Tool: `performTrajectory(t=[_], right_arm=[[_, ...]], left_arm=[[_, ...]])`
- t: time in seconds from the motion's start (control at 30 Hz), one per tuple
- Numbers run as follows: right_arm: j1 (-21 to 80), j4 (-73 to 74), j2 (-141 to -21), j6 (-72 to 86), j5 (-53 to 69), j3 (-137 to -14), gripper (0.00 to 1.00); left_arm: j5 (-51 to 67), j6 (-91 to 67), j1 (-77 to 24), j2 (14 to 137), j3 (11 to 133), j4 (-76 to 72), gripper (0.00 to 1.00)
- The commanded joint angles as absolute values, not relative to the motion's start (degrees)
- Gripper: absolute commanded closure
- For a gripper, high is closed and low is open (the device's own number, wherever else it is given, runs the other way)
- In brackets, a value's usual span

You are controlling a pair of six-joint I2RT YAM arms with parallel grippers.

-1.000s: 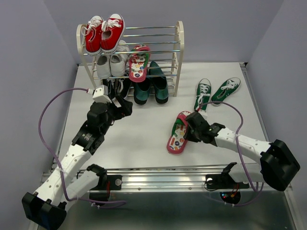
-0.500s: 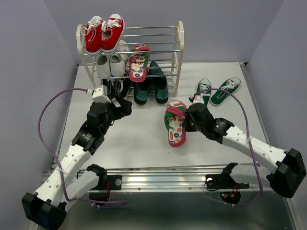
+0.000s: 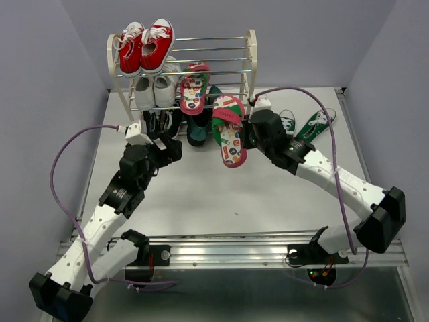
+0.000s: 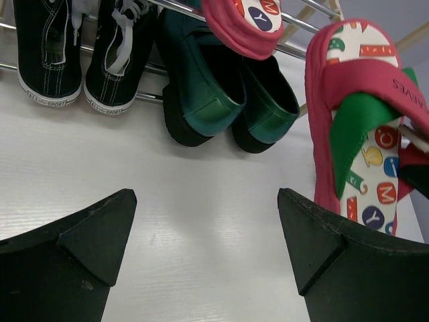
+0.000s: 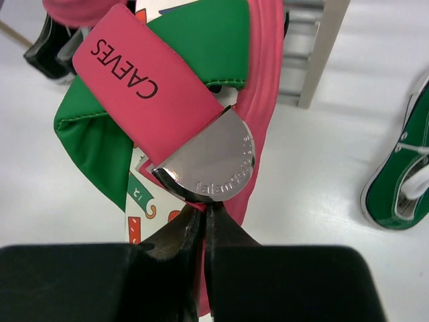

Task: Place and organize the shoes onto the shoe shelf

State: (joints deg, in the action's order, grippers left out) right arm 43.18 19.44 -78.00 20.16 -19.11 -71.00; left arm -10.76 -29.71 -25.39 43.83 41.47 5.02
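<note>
I should next move my right gripper outward and release the flip-flop beside its mate, on the shoe shelf's bare middle rods.
My right gripper (image 3: 249, 131) is shut on the strap of a red flip-flop (image 3: 229, 131) with green straps and holds it in the air just in front of the shoe shelf (image 3: 251, 74). In the right wrist view the gripper (image 5: 204, 209) pinches the strap by its silver tag, with the flip-flop (image 5: 201, 80) hanging ahead. The other flip-flop (image 3: 194, 88) leans on the middle tier. The dark teal slip-ons (image 3: 210, 124) sit on the bottom tier. Two green sneakers (image 3: 315, 125) lie on the table at the right. My left gripper (image 3: 169, 146) is open and empty, raised in front of the shelf.
Red sneakers (image 3: 146, 45) sit on the top tier, white sneakers (image 3: 154, 90) on the middle tier, black sneakers (image 4: 74, 50) on the bottom left. Grey walls close in the table at the back and both sides.
My right gripper has lifted the flip-flop off the table and carried it up and left toward the shelf. The left arm has barely moved.
</note>
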Motion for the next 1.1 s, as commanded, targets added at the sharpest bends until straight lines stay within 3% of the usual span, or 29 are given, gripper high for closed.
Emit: performTrajectory(t=[0.0,0.33,0.63,1.07], right_arm=[[43.42,11.78,-83.64,18.02,-26.71,-82.58,0.99],[40.09,11.69,-95.27,18.90,-32.26,-96.06,0.99],[37.45,10.72,-98.79,18.98,-30.59,-100.54,0.99],[35.77,-2.10,-103.80,21.71,-33.04,-100.81,0.99]], left_arm=[[-11.95,-29.88,-25.49,42.28,41.49,3.34,0.01],[-12.74,-29.97,-25.49,41.84,41.57,3.78,0.01],[-13.18,-29.79,-25.49,42.19,41.66,3.52,0.01],[-13.45,-29.62,-25.49,43.24,41.84,3.78,0.01]])
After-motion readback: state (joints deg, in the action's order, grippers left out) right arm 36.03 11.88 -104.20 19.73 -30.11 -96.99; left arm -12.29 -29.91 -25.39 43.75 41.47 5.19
